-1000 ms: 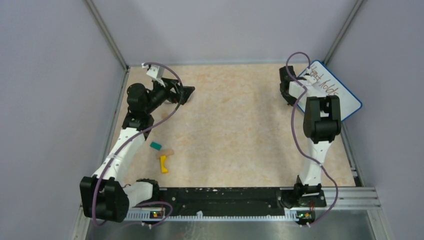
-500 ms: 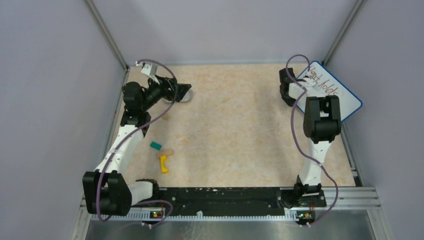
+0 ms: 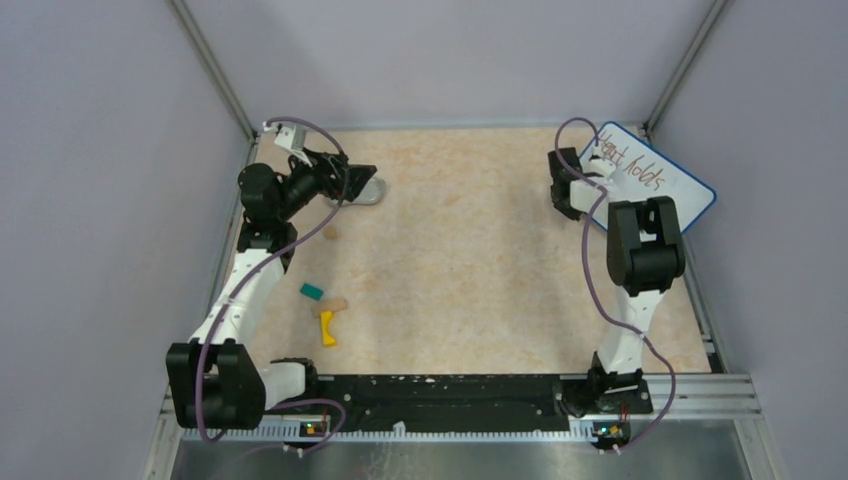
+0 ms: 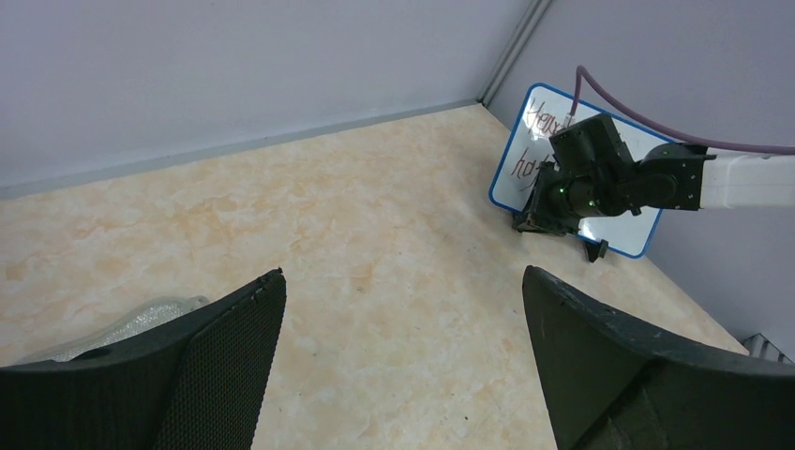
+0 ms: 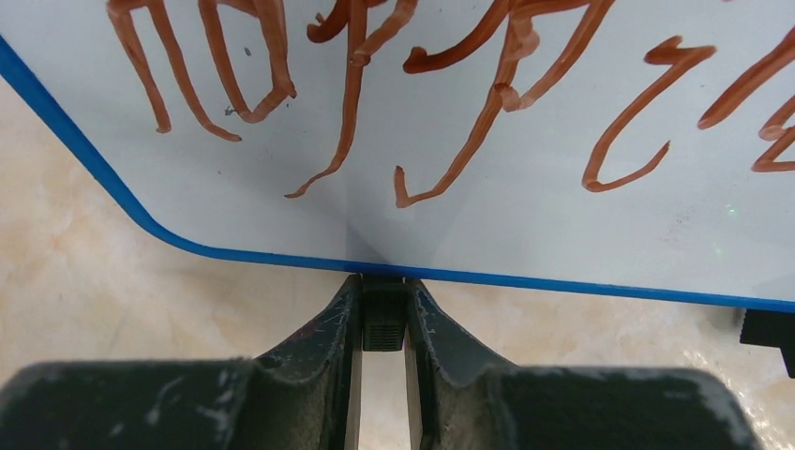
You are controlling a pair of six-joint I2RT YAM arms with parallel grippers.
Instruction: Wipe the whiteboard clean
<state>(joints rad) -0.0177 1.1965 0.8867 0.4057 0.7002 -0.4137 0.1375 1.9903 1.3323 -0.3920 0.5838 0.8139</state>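
The right gripper draws the whiteboard's black foot [image 5: 383, 315] back and toward the table's middle next, turning the board straighter, since the whiteboard stands crooked.
The whiteboard [image 3: 655, 180] has a blue rim and red-brown writing and stands tilted at the far right corner. It also shows in the left wrist view [image 4: 527, 150] and fills the right wrist view [image 5: 469, 187]. My right gripper [image 3: 566, 196] [image 5: 382, 302] is shut on the black foot [image 5: 382, 323] under the board's lower edge. My left gripper [image 3: 366, 181] [image 4: 403, 277] is open and empty at the far left, above the table. A crumpled clear wad [image 3: 369, 192] [image 4: 131, 323] lies just beside its left finger.
A teal block [image 3: 311, 292], a tan piece [image 3: 338, 303] and a yellow piece [image 3: 327, 328] lie at the near left. A small brown bit [image 3: 331, 233] lies behind them. A second black foot [image 5: 767, 330] shows at the board's edge. Grey walls close in on three sides.
My left gripper has drawn back toward the far left corner, uncovering the clear wad. My right gripper has shifted left and toward the front, turning the whiteboard with it.
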